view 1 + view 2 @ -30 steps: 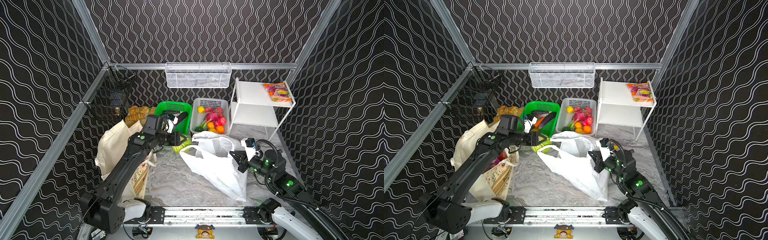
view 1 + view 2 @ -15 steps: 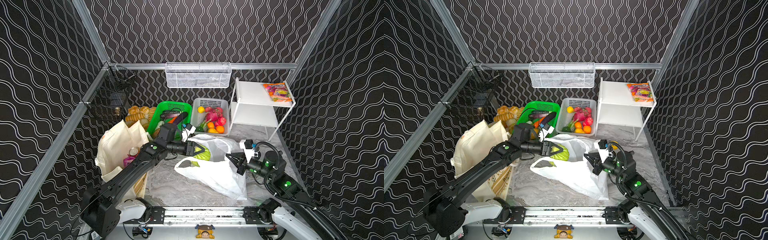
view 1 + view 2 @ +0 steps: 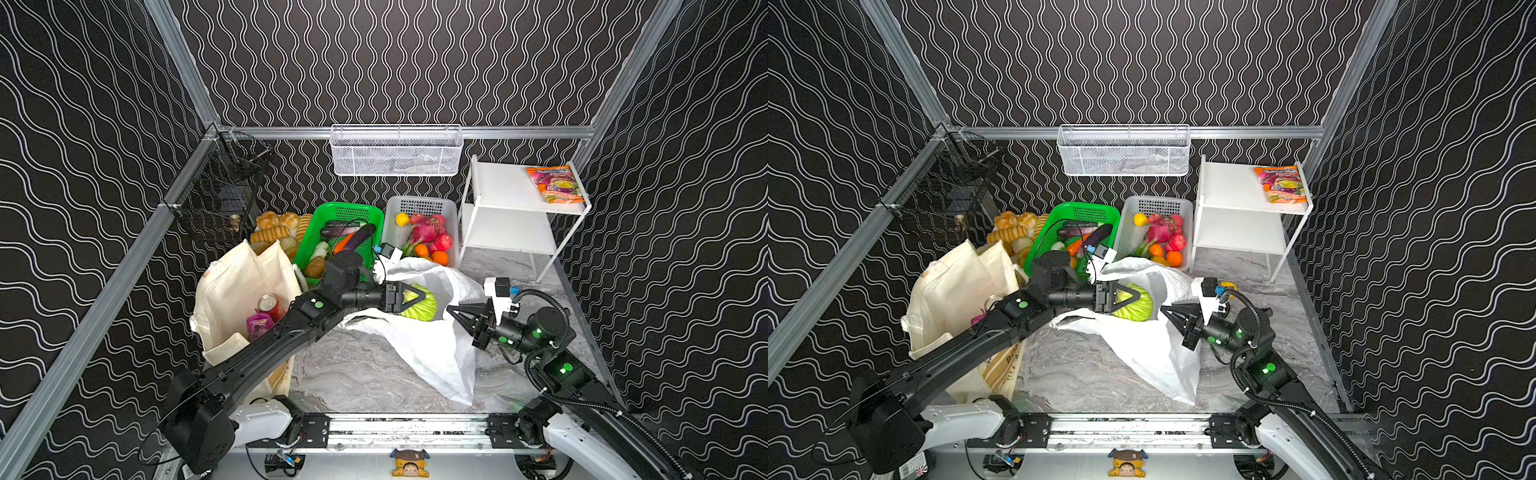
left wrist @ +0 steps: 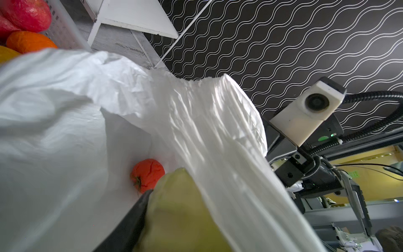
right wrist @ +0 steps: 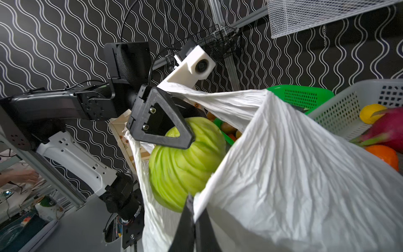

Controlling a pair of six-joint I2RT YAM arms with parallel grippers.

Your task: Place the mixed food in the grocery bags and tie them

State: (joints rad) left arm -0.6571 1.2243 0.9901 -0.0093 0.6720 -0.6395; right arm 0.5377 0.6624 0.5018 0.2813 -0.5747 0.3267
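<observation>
The bag's rim [image 5: 204,202] sits directly between the shut fingers, so next my right gripper tips downward beside the white plastic bag's opening and opens to release it.
A pale green cabbage [image 3: 422,308] [image 3: 1138,308] [image 5: 181,165] hangs in the mouth of the white plastic bag [image 3: 432,353] [image 3: 1154,353] [image 5: 294,174]. It sits between the jaws of my left gripper [image 3: 415,297] [image 3: 1129,297]. One dark finger [image 4: 139,209] lies against the cabbage; the bag hides the other. My right gripper [image 3: 451,309] [image 3: 1165,309] [image 5: 194,203] is shut on the bag's rim and holds it up. A red round vegetable [image 4: 148,175] lies inside the bag. The cream tote [image 3: 241,291] [image 3: 955,286] stands at the left with a red can [image 3: 269,305] and a purple packet [image 3: 259,324] in it.
Behind the bags stand a green basket [image 3: 349,204] of vegetables and a white basket [image 3: 419,199] of fruit. Bread rolls [image 3: 274,226] lie at the back left. A white shelf [image 3: 511,187] at the back right carries a snack packet [image 3: 555,183]. A wire basket [image 3: 395,151] hangs on the back wall.
My left arm swung right from the green basket, carrying the cabbage into the white bag's mouth. My right gripper kept its hold on the rim and moved slightly left, toward the cabbage.
</observation>
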